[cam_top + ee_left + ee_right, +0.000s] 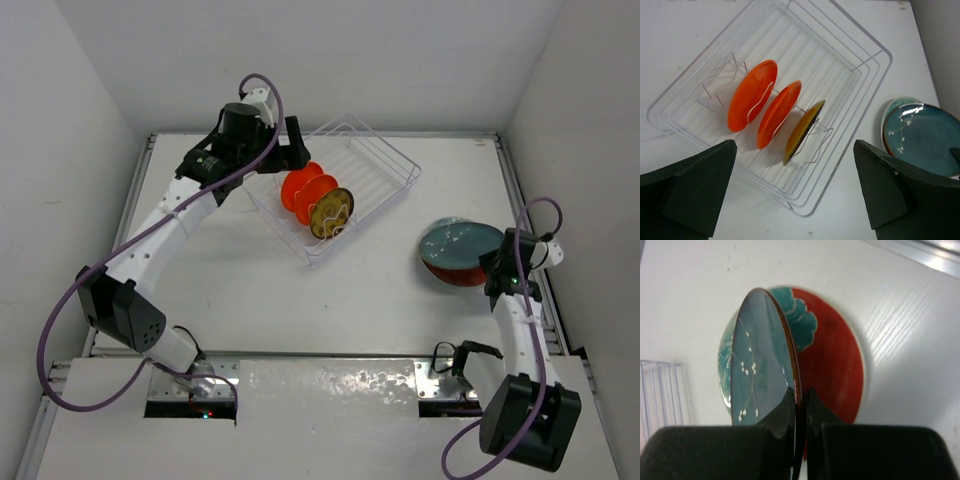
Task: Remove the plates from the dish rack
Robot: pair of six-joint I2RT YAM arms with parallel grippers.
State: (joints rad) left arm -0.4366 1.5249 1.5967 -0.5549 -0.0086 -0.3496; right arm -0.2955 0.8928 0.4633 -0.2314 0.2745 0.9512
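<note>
The yellow-brown plate ends the row with its patterned side clear. So the left gripper comes down toward the right in the top view, onto that plate's upper rim [338, 192] [797, 131] next.
The clear wire dish rack [400, 165] [875, 60] sits diagonally at the back middle of the table. Two small orange plates [300, 190] [752, 95] and a yellow-brown plate [331, 211] [802, 131] stand on edge between its tines. My left gripper [288, 150] [795, 192] hovers open over the rack's far-left end, holding nothing. My right gripper [500, 270] [801, 400] is shut on the rim of a dark grey-blue plate [460, 243] [760, 365] [922, 135]. It holds this plate tilted just above the large red plate with teal splotches [835, 360] [452, 274], which lies flat on the table.
White walls enclose the table on three sides. The right wall runs close to the right arm and the red plate. Part of the rack [660, 395] shows at the left edge of the right wrist view.
</note>
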